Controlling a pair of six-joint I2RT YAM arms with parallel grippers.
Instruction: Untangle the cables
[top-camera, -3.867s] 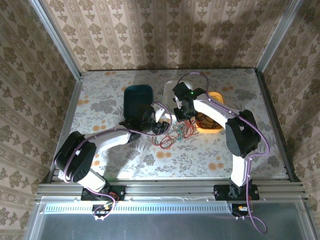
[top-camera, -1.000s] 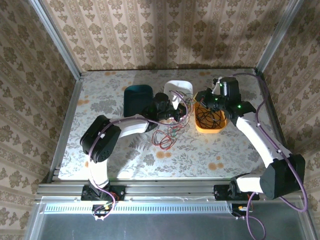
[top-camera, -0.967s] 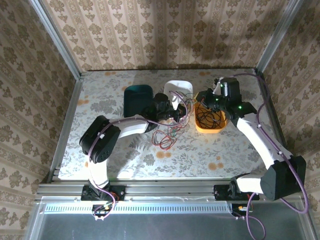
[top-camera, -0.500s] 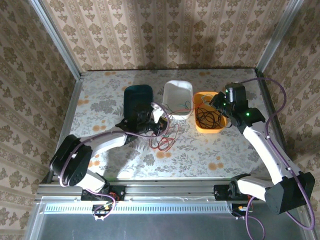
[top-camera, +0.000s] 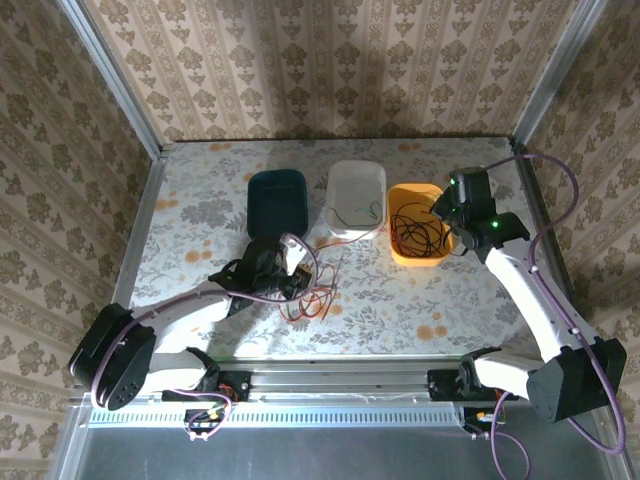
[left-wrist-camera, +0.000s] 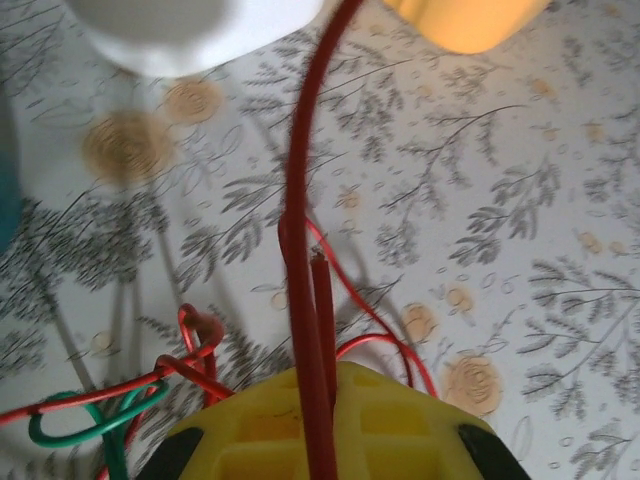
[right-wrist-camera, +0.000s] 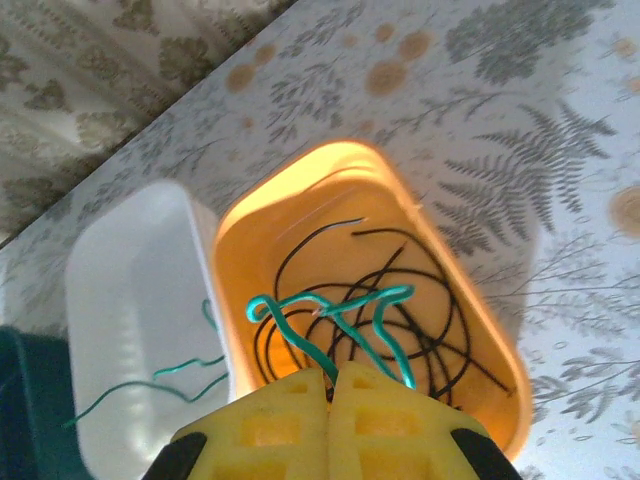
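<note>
A thin green cable lies at the white tray. My right gripper needs to move across from the orange tray (top-camera: 405, 258) next and release the bent green cable over the white tray.
My left gripper (top-camera: 296, 274) is shut on a red cable (left-wrist-camera: 295, 180), which runs taut between its yellow fingers (left-wrist-camera: 400, 420) up toward the trays. More red cables (top-camera: 308, 301) lie looped on the table by it, tangled with a green cable (left-wrist-camera: 68, 426). Over the orange tray (top-camera: 405, 258), my right gripper (top-camera: 442, 212) is shut on a bent green cable (right-wrist-camera: 330, 305). Black cables (right-wrist-camera: 420, 300) lie coiled in that tray. A thin green cable (right-wrist-camera: 150, 385) lies in the white tray (right-wrist-camera: 120, 260).
A dark teal tray (top-camera: 277, 195) stands left of the white tray (top-camera: 357, 168) at the middle back of the flowered table. Metal rails frame the table's sides and near edge. Purple arm cables loop beside both arms.
My left gripper has drawn back toward the near left, dragging the red cable and the tangle with it. The right gripper has risen and moved over the orange tray, holding the green cable.
</note>
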